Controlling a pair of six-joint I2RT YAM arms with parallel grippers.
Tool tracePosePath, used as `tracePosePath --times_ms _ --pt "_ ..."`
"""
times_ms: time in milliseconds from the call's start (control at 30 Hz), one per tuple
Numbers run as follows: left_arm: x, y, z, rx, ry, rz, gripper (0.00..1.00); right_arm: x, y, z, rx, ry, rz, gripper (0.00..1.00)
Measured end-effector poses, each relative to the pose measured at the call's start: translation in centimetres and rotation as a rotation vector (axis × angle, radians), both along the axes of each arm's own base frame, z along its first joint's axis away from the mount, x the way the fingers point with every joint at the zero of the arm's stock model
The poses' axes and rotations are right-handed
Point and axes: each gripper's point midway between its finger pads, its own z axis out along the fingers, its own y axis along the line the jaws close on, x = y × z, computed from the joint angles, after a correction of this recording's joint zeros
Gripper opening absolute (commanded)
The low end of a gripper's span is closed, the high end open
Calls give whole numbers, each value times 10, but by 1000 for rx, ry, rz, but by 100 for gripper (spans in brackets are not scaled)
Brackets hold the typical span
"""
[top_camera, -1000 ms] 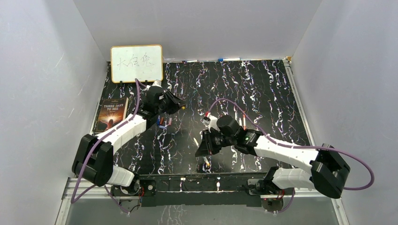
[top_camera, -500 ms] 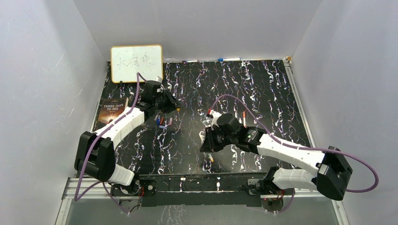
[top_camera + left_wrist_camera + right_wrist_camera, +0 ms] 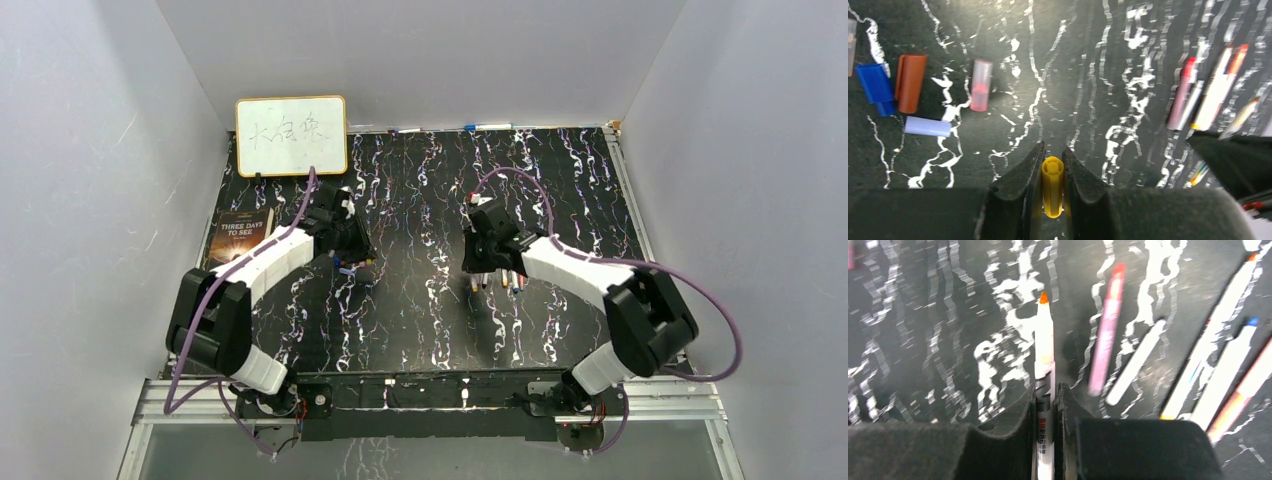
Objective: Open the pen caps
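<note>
The orange tip is bare, so the robot's right gripper should next lower the white pen close down beside the pink pen.
In the left wrist view my left gripper (image 3: 1053,151) is shut on a yellow pen cap (image 3: 1052,186), held low over the black marbled mat. Loose pen caps lie to its upper left: blue (image 3: 874,85), orange (image 3: 910,82), pink (image 3: 980,92) and pale lilac (image 3: 927,126). My right gripper (image 3: 1046,390) is shut on a white pen (image 3: 1044,342) whose orange tip is bare and points away. Beside it lie uncapped pens, one pink (image 3: 1105,330) and several white (image 3: 1135,362). From above, the left gripper (image 3: 352,250) hangs by the caps (image 3: 348,265) and the right gripper (image 3: 480,262) by the pens (image 3: 500,283).
A small whiteboard (image 3: 291,135) leans at the back left with a book (image 3: 238,240) in front of it. A few markers (image 3: 480,127) lie along the mat's far edge. Grey walls close in three sides.
My right arm has swung from the front centre back and right to the row of pens, carrying its pen. My left gripper has come down and nearer, to the loose caps.
</note>
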Motion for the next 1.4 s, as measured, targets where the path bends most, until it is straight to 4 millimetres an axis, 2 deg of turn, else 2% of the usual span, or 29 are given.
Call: tracePosePath --times_ms 167,267,400,467,533,600,667,733,767,833,933,1000,1133,1233,1400 --pt "-6 10 -31 82 73 -17 14 22 -25 -33 -99 43 -70 0" --pt "-7 13 -43 113 99 -25 18 27 -29 -46 -128 65 -77 5" --pt "-7 16 -50 131 98 -30 25 40 -23 -47 -114 41 -68 10" --pt "-8 18 -54 137 96 -31 28 45 -18 -48 -104 30 -55 17" --pt "-10 19 -58 141 95 -32 37 48 -17 -48 -101 20 -49 27" --pt "-9 19 -58 141 86 -36 46 48 -19 -49 -112 22 -47 34" --pt "-9 19 -56 146 87 -44 49 44 -23 -50 -126 34 -45 35" --pt "-4 17 -48 143 72 -44 55 42 -27 -42 -129 29 -41 43" --pt "-1 17 -38 141 55 -42 63 41 -28 -32 -126 17 -36 51" --pt "6 16 -14 133 5 -43 96 44 -28 -16 -111 -13 -33 67" --pt "14 16 17 126 -71 -39 98 48 -27 5 -89 -57 -31 90" --pt "15 18 38 114 -130 -29 98 50 -28 19 -73 -91 -32 98" --pt "12 28 75 113 -240 6 98 52 -32 41 -58 -152 -39 98" --pt "8 39 96 128 -306 47 98 52 -40 55 -54 -210 -54 98" --pt "-14 68 126 163 -422 134 98 43 -69 63 -76 -311 -120 98"
